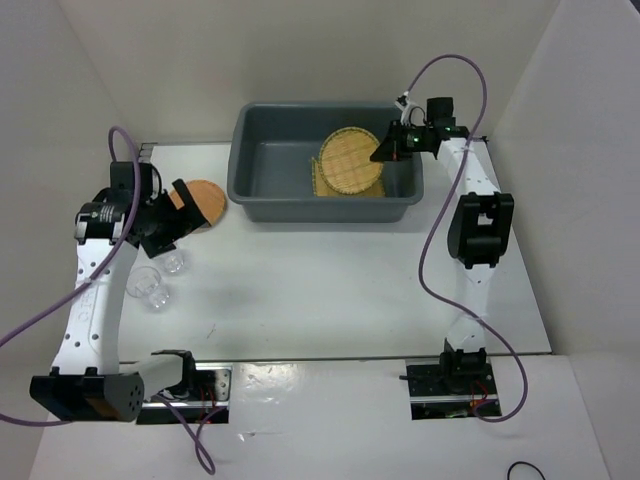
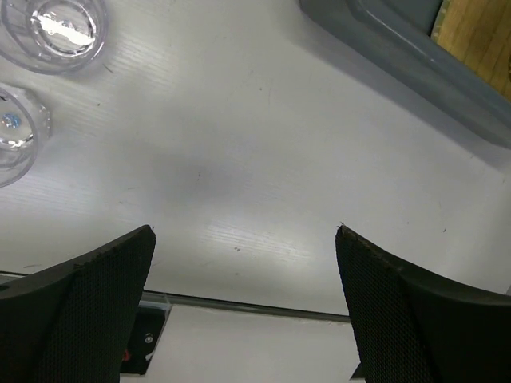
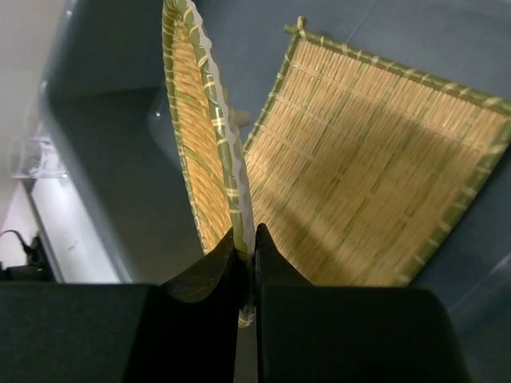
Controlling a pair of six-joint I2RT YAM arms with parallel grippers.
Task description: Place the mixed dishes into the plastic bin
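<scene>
My right gripper moves down deeper into the bin next and releases the disc's rim. It still holds the round tan woven disc above the square yellow mat.
The grey-blue plastic bin stands at the back centre. The square yellow mat lies flat inside it, also in the right wrist view. My right gripper is shut on the rim of the round tan woven disc, held on edge over the mat inside the bin. The orange-brown disc lies on the table left of the bin, partly hidden by my left gripper, which is open and empty. Two clear glass cups stand just in front of it.
In the left wrist view the cups are at the top left and a bin corner at the top right. White walls close in the table on the left, back and right. Purple cables loop off both arms.
</scene>
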